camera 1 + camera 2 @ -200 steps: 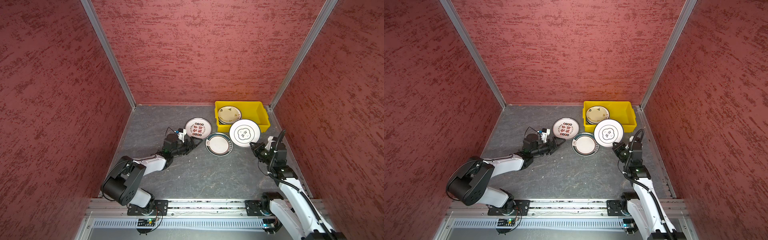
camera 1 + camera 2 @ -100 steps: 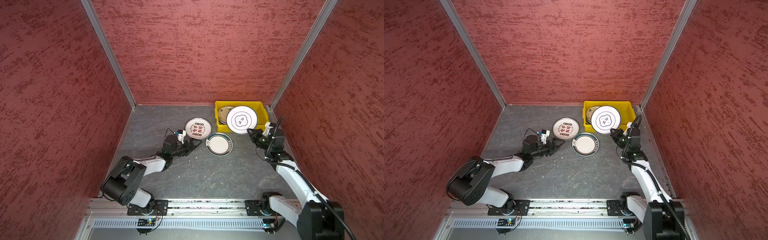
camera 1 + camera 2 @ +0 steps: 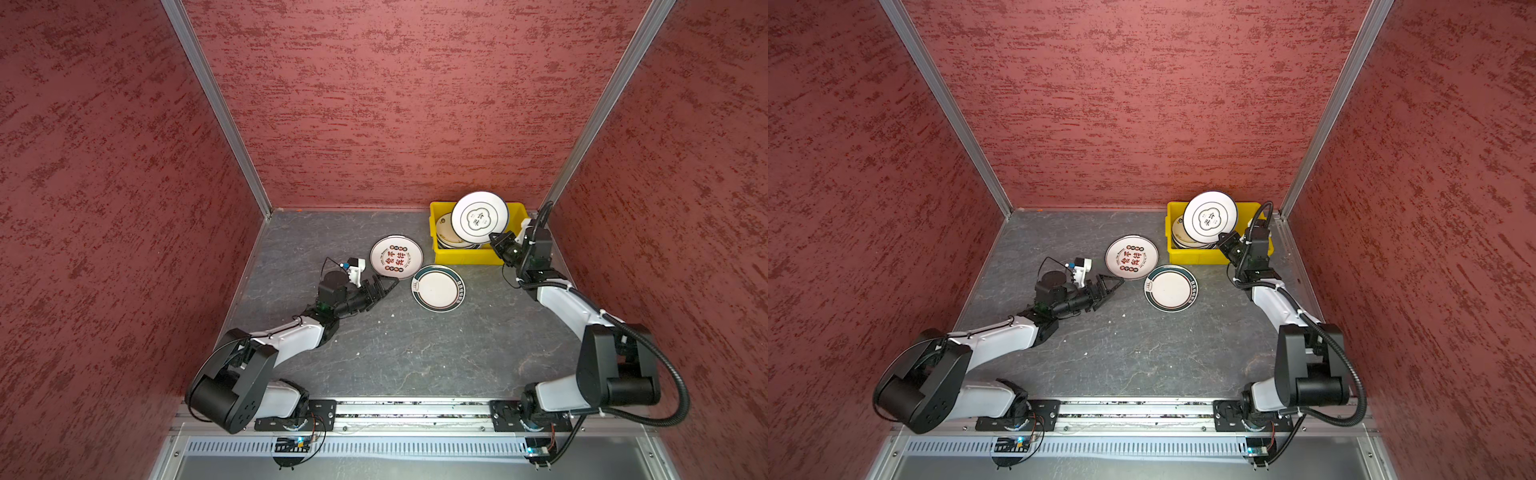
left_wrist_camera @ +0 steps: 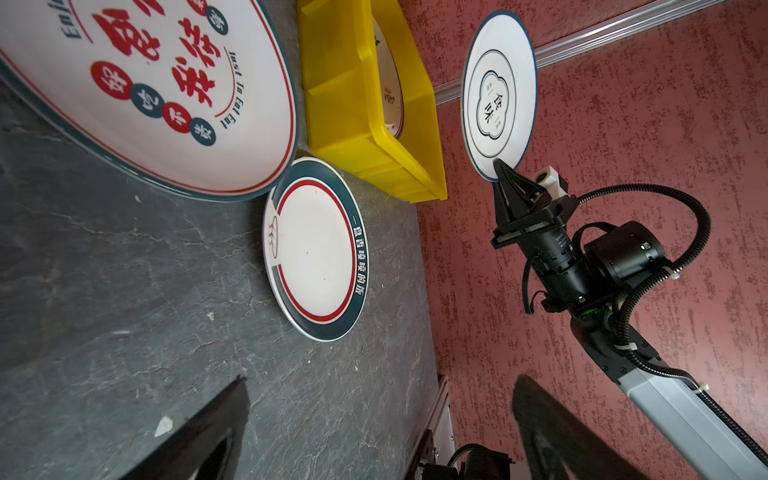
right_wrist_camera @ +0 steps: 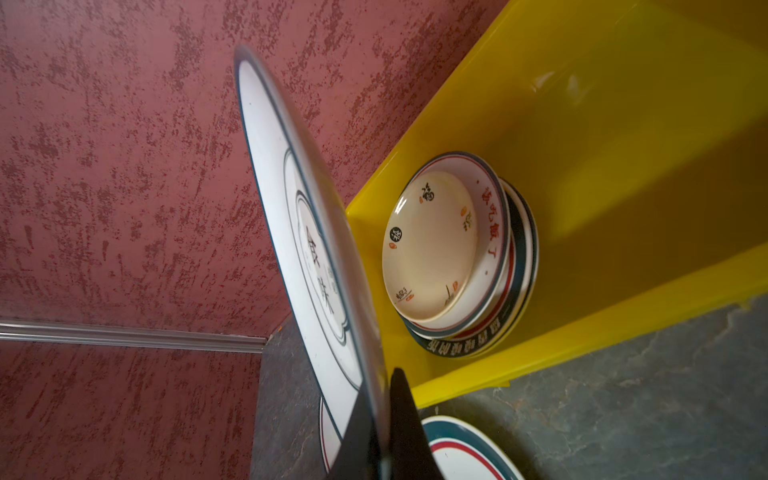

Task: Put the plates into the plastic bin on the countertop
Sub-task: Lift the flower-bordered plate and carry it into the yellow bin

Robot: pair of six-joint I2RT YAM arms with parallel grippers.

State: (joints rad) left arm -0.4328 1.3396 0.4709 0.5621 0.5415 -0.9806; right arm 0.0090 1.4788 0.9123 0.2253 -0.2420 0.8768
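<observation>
I will lower my right gripper toward the stack of plates and let go of the white plate's rim there, because the white plate is still hanging tilted above the bin (image 3: 465, 258).
My right gripper (image 3: 495, 240) (image 3: 1222, 239) (image 5: 380, 399) is shut on the rim of a white plate with a dark clover outline (image 3: 479, 217) (image 3: 1210, 216) (image 4: 498, 95) (image 5: 291, 232), held tilted above the yellow plastic bin (image 3: 465, 258) (image 3: 1200, 257) (image 4: 365, 137) (image 5: 623, 166). A stack of plates (image 5: 440, 245) (image 3: 444, 232) lies in the bin's left part. On the countertop (image 3: 395, 353) rest a red-lettered plate (image 3: 396, 257) (image 3: 1131, 257) (image 4: 158, 95) and a green-rimmed plate (image 3: 437, 288) (image 3: 1170, 288) (image 4: 316, 249). My left gripper (image 3: 388, 286) (image 3: 1113, 284) (image 4: 380, 409) is open, low beside the red-lettered plate.
Red textured walls close in the left, back and right sides. The bin sits in the back right corner against the wall. A metal rail (image 3: 415, 409) runs along the front edge with both arm bases on it.
My right arm has carried the clover plate backward and upward, from over the countertop to above the bin. The left arm has barely moved.
</observation>
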